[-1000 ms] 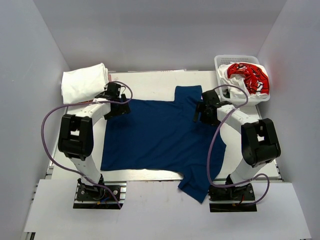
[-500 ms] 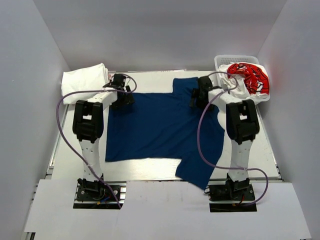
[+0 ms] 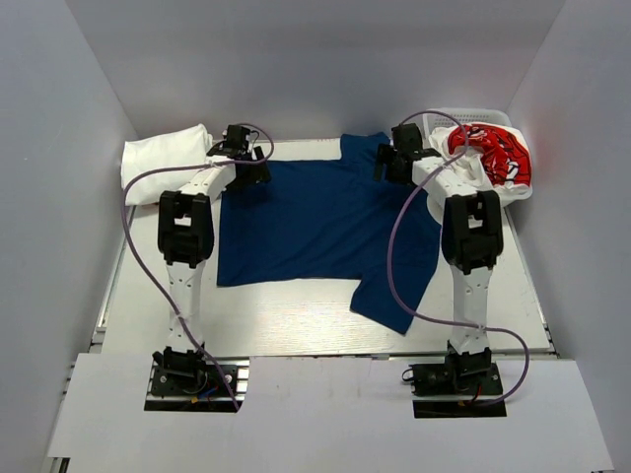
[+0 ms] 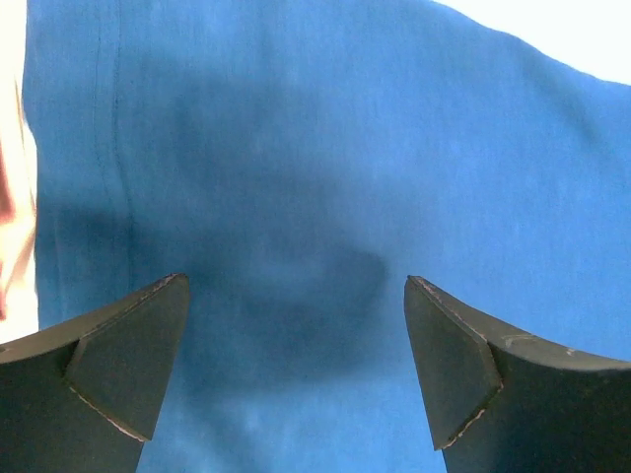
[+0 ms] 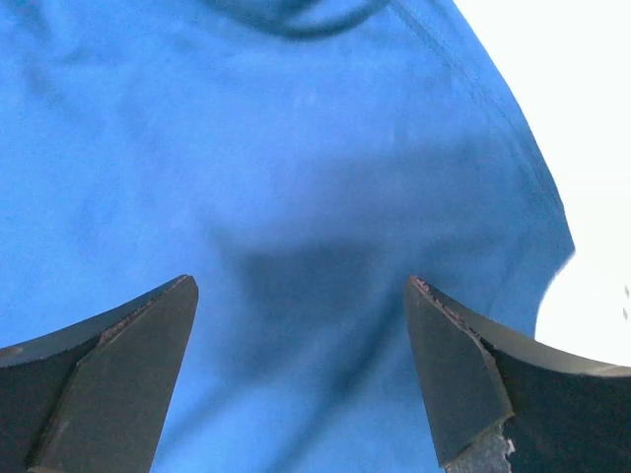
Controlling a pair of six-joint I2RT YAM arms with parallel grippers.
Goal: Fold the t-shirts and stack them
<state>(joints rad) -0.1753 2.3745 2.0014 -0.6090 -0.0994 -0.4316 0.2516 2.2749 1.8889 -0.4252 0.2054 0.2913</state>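
Observation:
I will next move my left gripper back and down to the navy shirt's near corner (image 3: 223, 281), which lies there with bare table around it.
A navy blue t-shirt (image 3: 325, 222) lies spread flat on the table, one sleeve (image 3: 394, 296) trailing toward the near right. My left gripper (image 3: 248, 168) sits over its far left corner and my right gripper (image 3: 387, 163) over its far right part near the collar. In the left wrist view the left gripper (image 4: 296, 280) is open, with only blue cloth (image 4: 315, 148) showing between the fingers. The right gripper (image 5: 301, 280) is open the same way over the cloth (image 5: 276, 148). A folded white t-shirt (image 3: 163, 163) lies at the far left. A red t-shirt (image 3: 491, 153) sits in the basket.
The white lattice basket (image 3: 434, 120) stands at the far right corner, with white cloth (image 3: 449, 158) under the red shirt. Purple cables (image 3: 126, 212) loop beside both arms. Grey walls close in the left, right and back sides. Bare table (image 3: 286, 315) lies in front of the shirt.
Both arms have stretched toward the far edge, and the navy shirt has slid that way with them. Its near hem now lies farther from the arm bases. Both grippers stayed open.

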